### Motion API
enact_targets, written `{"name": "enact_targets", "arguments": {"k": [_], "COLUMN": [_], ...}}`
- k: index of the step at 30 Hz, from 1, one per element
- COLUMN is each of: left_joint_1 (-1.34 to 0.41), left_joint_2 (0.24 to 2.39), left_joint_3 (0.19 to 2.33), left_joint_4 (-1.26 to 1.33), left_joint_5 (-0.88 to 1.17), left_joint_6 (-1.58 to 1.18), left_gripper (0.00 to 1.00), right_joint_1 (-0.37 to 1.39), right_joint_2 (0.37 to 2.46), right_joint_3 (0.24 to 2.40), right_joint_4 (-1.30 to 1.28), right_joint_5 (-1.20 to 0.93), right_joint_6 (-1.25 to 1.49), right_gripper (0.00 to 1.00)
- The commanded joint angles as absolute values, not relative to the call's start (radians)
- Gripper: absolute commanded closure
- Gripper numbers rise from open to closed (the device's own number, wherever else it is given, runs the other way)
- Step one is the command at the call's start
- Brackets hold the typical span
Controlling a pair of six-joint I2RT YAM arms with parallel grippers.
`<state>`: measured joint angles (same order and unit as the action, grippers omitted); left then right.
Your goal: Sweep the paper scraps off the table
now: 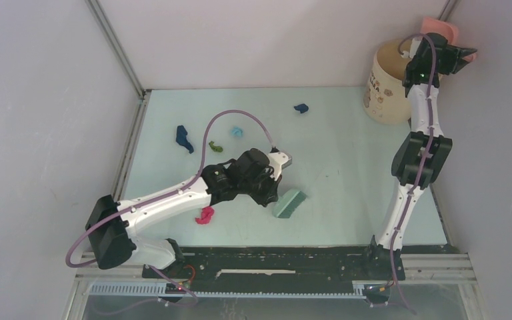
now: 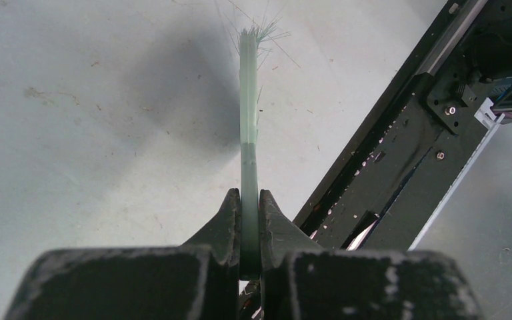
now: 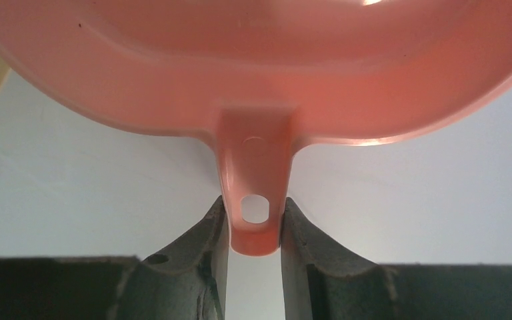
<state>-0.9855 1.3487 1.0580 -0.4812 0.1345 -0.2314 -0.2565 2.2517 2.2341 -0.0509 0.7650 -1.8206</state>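
Paper scraps are still unswept, so I will next bring the dustpan in my right gripper back and down from the bucket [image 1: 388, 83]. I will let go of the dustpan on bare tabletop beside the brush.
Paper scraps lie on the mint-green table [image 1: 333, 153]: a dark blue one [image 1: 184, 139], a green one [image 1: 216, 147], a teal one [image 1: 237, 131], another dark blue one [image 1: 301, 108] at the back, and a magenta one [image 1: 205, 215] near the front. My left gripper [image 1: 275, 195] is shut on the green hand brush [image 1: 289, 203], whose bristles rest low over the table; the brush shows edge-on in the left wrist view [image 2: 249, 120]. My right gripper [image 1: 455, 53] is shut on the handle of the pink dustpan [image 3: 253, 200], held up over the cream bucket [image 1: 388, 83].
Grey walls surround the table. A black rail [image 1: 273, 261] runs along the near edge, also in the left wrist view [image 2: 400, 147]. The bucket stands at the back right corner.
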Motion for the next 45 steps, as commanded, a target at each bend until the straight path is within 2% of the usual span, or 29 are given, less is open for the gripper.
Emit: {"name": "enact_targets", "arguments": {"k": [1,7,12,19,28,32,36,40,45], "left_joint_1": [-0.995,-0.994,-0.994,-0.994,-0.995,-0.994,-0.993,-0.977,-0.957], "left_joint_2": [1.354,1.354,1.348,1.357,1.38,1.397,1.406,1.415,1.433], "left_joint_3": [1.098,1.103,1.101,1.111,1.148,1.184,1.208,1.231,1.262], "left_joint_4": [-0.484,-0.486,-0.491,-0.492,-0.485,-0.506,-0.518,-0.535,-0.549], "left_joint_5": [0.125,0.123,0.114,0.098,0.03,0.007,-0.041,-0.079,-0.072], "left_joint_6": [-0.199,-0.199,-0.201,-0.214,-0.235,-0.233,-0.232,-0.231,-0.241], "left_gripper": [0.92,0.92,0.92,0.91,0.92,0.92,0.94,0.95,0.95], "right_joint_1": [-0.258,-0.277,-0.278,-0.261,-0.256,-0.25,-0.211,-0.145,-0.145], "right_joint_2": [2.132,2.113,2.058,1.9,1.738,1.645,1.511,1.361,1.334], "right_joint_3": [2.173,2.182,2.217,2.22,2.128,1.964,1.643,1.217,1.021], "right_joint_4": [0.063,0.033,-0.279,-0.724,-1.047,-1.165,-1.232,-1.131,-1.015], "right_joint_5": [0.776,0.767,0.706,0.414,0.177,0.018,-0.127,-0.15,-0.253], "right_joint_6": [-1.924,-1.874,-1.623,-1.299,-1.074,-1.015,-1.002,-0.985,-0.891], "right_gripper": [1.0,1.0,1.0,1.0,1.0,1.0,0.96,0.95,0.94]}}
